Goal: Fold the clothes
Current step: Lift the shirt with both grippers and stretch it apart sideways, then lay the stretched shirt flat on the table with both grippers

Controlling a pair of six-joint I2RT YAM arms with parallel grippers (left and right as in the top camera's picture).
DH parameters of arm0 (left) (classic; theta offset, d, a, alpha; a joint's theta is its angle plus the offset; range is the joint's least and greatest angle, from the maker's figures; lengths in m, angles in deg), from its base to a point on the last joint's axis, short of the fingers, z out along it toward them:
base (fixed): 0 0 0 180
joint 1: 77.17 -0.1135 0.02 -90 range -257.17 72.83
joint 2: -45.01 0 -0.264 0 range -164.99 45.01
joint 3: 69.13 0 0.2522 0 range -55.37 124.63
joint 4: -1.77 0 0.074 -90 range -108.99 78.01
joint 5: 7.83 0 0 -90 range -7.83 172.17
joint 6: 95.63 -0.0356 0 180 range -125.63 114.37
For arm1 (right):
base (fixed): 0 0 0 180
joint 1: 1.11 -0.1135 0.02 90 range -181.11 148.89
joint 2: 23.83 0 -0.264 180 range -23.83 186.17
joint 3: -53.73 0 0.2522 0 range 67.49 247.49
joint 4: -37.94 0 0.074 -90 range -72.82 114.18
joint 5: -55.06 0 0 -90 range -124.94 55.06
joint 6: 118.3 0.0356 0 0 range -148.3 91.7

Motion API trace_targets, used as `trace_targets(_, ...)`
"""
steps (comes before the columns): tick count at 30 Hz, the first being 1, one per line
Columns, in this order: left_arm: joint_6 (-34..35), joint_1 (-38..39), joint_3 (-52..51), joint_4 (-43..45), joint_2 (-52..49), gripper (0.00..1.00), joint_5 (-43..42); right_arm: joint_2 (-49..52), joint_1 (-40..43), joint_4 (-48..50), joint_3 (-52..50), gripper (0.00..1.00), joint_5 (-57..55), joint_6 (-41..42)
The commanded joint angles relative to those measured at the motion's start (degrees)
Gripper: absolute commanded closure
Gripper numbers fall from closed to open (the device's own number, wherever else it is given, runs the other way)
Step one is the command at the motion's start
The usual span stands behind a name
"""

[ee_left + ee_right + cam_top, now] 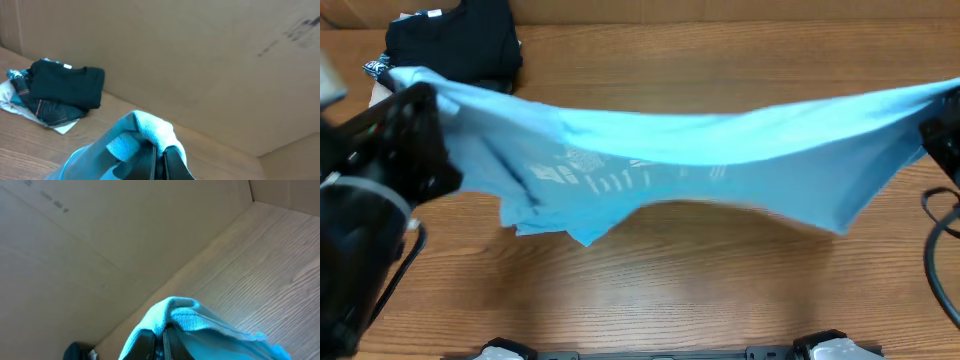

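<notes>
My left gripper moves outward and down onto the bare wood beside the dark pile next. It releases the T-shirt's corner there, since that spot lies clear.
The light sky-blue T-shirt (700,160) hangs stretched in the air across the wooden table, held at both ends, sagging in the middle, with small white print showing left of centre. My left gripper (159,155) is shut on its left corner (150,127). My right gripper (164,335) is shut on its right corner (182,311). In the overhead view the left gripper (425,95) is at the far left and the right gripper (945,110) at the right edge, both partly covered by cloth.
A pile of black and dark folded garments (455,40) lies at the back left corner, also in the left wrist view (60,90). A cardboard wall (200,60) runs along the back of the table. A black cable (938,235) hangs at the right.
</notes>
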Motion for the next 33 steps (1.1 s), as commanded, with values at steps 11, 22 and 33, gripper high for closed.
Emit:
trace_targets(11,2.9,0.4,4.8,0.4,-4.8,0.96,1.5,0.6,0.4,3.8,0.8,0.96,-3.9,-0.9)
trace_targets(22,1.6,0.4,4.8,0.5,-15.2,0.96,1.8,5.4,0.5,3.8,0.8,0.96,-4.9,-1.5)
trace_targets(33,1.5,7.7,4.9,-2.7,-8.6,0.96,1.8,-0.7,0.5,1.6,0.8,0.96,0.2,-1.5)
